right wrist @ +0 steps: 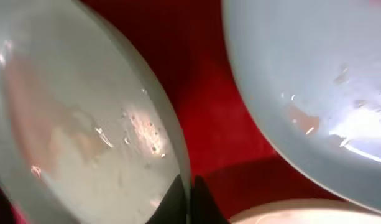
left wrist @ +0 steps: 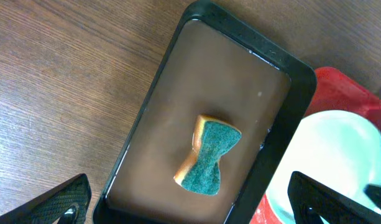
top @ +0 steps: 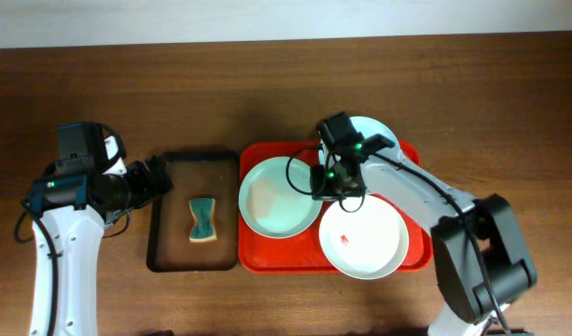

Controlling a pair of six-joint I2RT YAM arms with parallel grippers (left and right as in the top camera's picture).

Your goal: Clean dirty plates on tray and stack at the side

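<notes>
I should lift my right gripper toward the black tray (left wrist: 196,211), then carry the plate across, lower it onto the bare table past the back plate and let go.
Three pale mint plates lie on the red tray (top: 258,259): a left plate (top: 272,201) with a faint smear, a front plate (top: 365,238) with a small red smear, and a back plate (top: 374,129) partly hidden by the right arm. My right gripper (top: 319,184) is shut on the right rim of the left plate (right wrist: 84,143); the back plate (right wrist: 314,74) shows at the upper right of the right wrist view. My left gripper (top: 160,175) is open and empty over the black tray's left edge, its fingers straddling the black tray (left wrist: 196,211).
A black tray (top: 169,257) left of the red tray holds a green and yellow sponge (top: 202,219), also in the left wrist view (left wrist: 209,155). Bare wooden table (top: 267,84) surrounds both trays.
</notes>
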